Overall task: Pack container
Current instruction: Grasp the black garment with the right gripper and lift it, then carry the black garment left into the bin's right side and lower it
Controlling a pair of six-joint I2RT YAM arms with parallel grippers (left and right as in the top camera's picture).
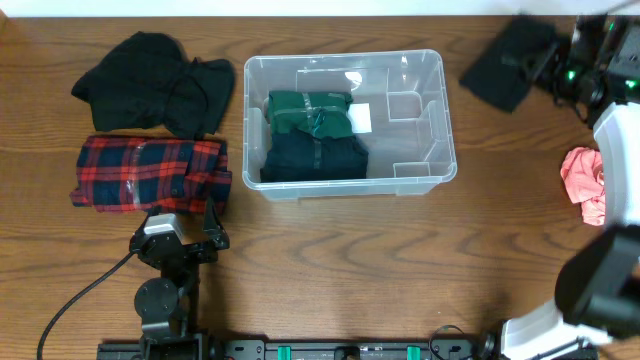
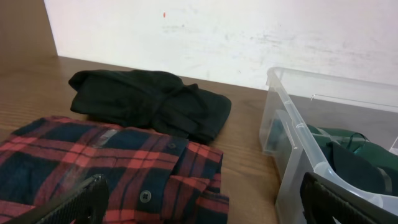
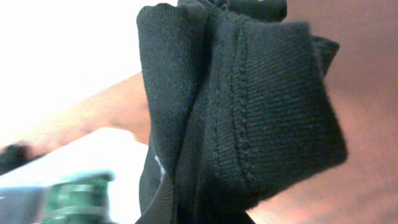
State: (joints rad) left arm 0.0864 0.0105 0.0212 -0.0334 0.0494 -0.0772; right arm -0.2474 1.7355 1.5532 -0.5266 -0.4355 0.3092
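The robot's right gripper needs to go left in the overhead view next, lower there and release the black garment, because the container's bottom beside the green garment is bare.
The clear plastic container point(image 1: 430, 110) stands at the table's middle, holding a folded green garment point(image 1: 310, 108) and a dark navy one point(image 1: 315, 158). My right gripper point(image 1: 545, 62) at the far right is shut on a black garment point(image 1: 505, 62) and holds it up, right of the container; the cloth fills the right wrist view point(image 3: 249, 112). My left gripper point(image 1: 185, 222) is open and empty, raised beside a red plaid shirt point(image 1: 150, 172). The left wrist view shows the plaid shirt point(image 2: 112, 168), its fingers point(image 2: 205, 205) wide apart, and the container wall point(image 2: 292, 162).
A black folded garment point(image 1: 155, 80) lies at the back left, also in the left wrist view point(image 2: 149, 102). A pink cloth point(image 1: 585, 182) lies at the right edge. A black cable point(image 1: 80, 300) runs along the front left.
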